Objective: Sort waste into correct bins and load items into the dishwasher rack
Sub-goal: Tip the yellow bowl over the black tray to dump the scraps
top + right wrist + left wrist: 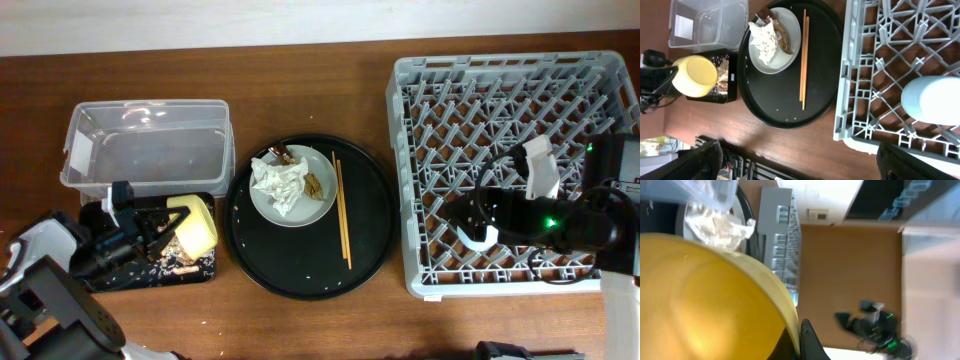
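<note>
My left gripper moves to the right in the overhead view next, levels and lowers the bowl [197,222] and releases it on the round tray's near part, which lies bare.
My left gripper [165,222] is shut on the rim of the yellow bowl [197,222] and holds it tilted on its side over the shallow black tray [205,272], where brownish food scraps [170,258] lie. In the left wrist view the bowl [705,300] fills the lower left, its rim pinched in the jaws [799,342]. The grey plate [322,205] holds the white napkin [280,185] and a brown scrap [283,155]. The chopsticks [342,210] lie beside it. My right gripper [470,215] is open and empty over the dishwasher rack [520,100]. A pale blue cup [932,100] lies in the rack. The pink cup is out of view.
The clear tub [150,145] stands behind the black tray, with nothing in it but a white label. The plate and chopsticks rest on a large round black tray [370,250] between the bins and the rack. Small crumbs dot that tray.
</note>
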Controlling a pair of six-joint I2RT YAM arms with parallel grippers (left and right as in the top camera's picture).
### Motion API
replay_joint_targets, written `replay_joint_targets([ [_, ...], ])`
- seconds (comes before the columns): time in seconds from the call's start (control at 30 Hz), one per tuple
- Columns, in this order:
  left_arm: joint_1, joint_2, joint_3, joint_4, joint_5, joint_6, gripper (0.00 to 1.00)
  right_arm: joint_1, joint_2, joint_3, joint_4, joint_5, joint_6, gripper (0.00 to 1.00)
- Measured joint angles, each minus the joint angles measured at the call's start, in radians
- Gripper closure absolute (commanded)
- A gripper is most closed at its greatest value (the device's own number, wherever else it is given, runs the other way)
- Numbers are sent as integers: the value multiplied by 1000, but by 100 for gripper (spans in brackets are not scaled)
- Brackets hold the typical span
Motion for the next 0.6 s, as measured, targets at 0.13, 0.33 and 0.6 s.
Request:
replay_joint_targets([
  [0.13, 6, 5, 11, 20, -23, -6, 100, 0, 0, 0, -1, 0, 0, 0],
  [0.33, -51, -11, 43, -109, -80, 29, 100, 1, 0, 0, -3, 0, 0, 0],
  [0.6, -537, -305, 74, 359, -503, -558, 100, 1, 0, 0, -1, 0, 0, 1],
])
